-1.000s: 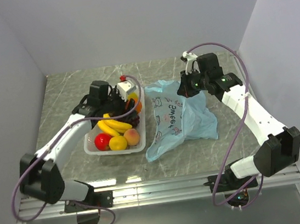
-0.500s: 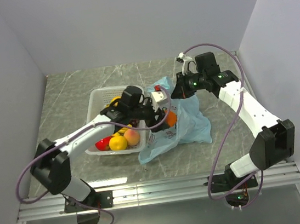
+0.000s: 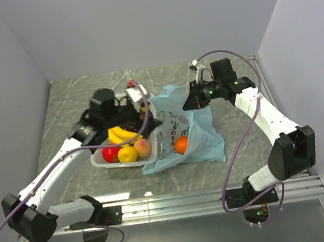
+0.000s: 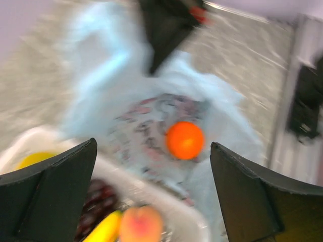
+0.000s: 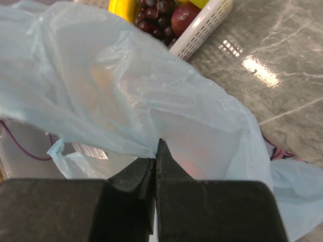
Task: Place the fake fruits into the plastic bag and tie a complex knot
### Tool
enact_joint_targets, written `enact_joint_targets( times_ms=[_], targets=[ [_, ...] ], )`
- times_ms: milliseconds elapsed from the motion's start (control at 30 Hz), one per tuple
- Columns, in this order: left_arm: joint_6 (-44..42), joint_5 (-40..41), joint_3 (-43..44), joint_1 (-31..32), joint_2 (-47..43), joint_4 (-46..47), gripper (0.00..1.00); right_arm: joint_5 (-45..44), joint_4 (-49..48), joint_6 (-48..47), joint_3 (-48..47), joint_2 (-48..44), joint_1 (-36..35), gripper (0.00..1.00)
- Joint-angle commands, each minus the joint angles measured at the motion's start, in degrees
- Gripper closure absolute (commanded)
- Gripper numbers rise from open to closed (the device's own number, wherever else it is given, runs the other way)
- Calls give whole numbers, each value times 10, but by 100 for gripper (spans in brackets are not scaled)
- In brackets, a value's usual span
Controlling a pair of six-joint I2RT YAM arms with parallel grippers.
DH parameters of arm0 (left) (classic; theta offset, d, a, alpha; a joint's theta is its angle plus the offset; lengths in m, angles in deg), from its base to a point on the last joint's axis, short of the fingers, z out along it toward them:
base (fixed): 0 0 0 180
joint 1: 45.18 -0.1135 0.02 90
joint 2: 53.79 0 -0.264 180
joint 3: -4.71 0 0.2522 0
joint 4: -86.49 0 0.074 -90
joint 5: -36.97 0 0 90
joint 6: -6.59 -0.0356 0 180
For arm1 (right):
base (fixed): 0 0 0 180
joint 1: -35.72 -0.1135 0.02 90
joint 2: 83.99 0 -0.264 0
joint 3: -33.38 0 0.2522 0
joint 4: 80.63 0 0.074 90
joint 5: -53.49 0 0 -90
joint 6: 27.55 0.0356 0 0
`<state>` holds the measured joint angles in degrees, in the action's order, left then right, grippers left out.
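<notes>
The left gripper moves outward and down onto the yellow star-shaped fruit piece (image 3: 143,109) (image 4: 36,159) at the basket's far end next, as the orange already lies in the bag.
The light-blue plastic bag (image 3: 196,134) lies right of the white basket (image 3: 98,160), its mouth lifted. The orange (image 3: 181,145) lies inside it, apart from both grippers; it also shows in the left wrist view (image 4: 185,140). My left gripper (image 3: 144,116) is open and empty above the basket's right side. Bananas (image 3: 122,135), dark grapes (image 3: 131,125), the red apple (image 3: 110,153), a lemon (image 3: 127,155) and the peach (image 3: 143,147) lie in the basket. My right gripper (image 3: 198,99) is shut on the bag's upper edge (image 5: 126,85) and holds it up. No knot shows.
The basket's latticed rim (image 5: 207,27) lies just left of the bag. Grey walls close in the table on the left, back and right. The arm bases and a metal rail (image 3: 173,206) run along the near edge.
My left gripper has let go of the orange, which now lies in the bag, and has drawn back left over the basket. The right gripper has kept its hold on the bag's edge.
</notes>
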<state>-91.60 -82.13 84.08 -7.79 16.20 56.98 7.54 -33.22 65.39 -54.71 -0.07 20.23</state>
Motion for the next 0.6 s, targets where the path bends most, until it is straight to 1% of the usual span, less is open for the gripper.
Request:
enact_joint_targets(
  times_ms=[0,33,133,167,200,300,333,400,433,533,567],
  targets=[
    [23,40,1,-72,0,-42,1,-6,-16,-18,7,0,2,100],
    [30,54,1,-104,6,-38,1,-11,-18,-17,12,-1,3,100],
    [73,85,9,-149,43,-8,2,-13,-18,-18,17,-1,3,100],
    [107,94,14,-157,71,0,2,-15,-18,-18,17,-1,2,100],
    [119,106,19,-169,86,7,2,-18,-17,-19,17,-2,3,100],
    [147,106,69,-193,155,29,4,-31,-13,-24,17,-6,3,100],
    [153,110,81,-195,190,32,4,-33,-10,-24,17,-9,3,100],
    [157,120,108,-201,225,27,4,-33,-3,-24,15,-9,3,100],
    [164,114,128,-204,256,28,4,-33,0,-40,14,-7,3,100],
    [170,102,152,-212,305,27,7,-33,5,-43,13,-6,3,100],
    [165,84,155,-212,315,28,8,-33,5,-43,13,-6,3,100]
  ],
)
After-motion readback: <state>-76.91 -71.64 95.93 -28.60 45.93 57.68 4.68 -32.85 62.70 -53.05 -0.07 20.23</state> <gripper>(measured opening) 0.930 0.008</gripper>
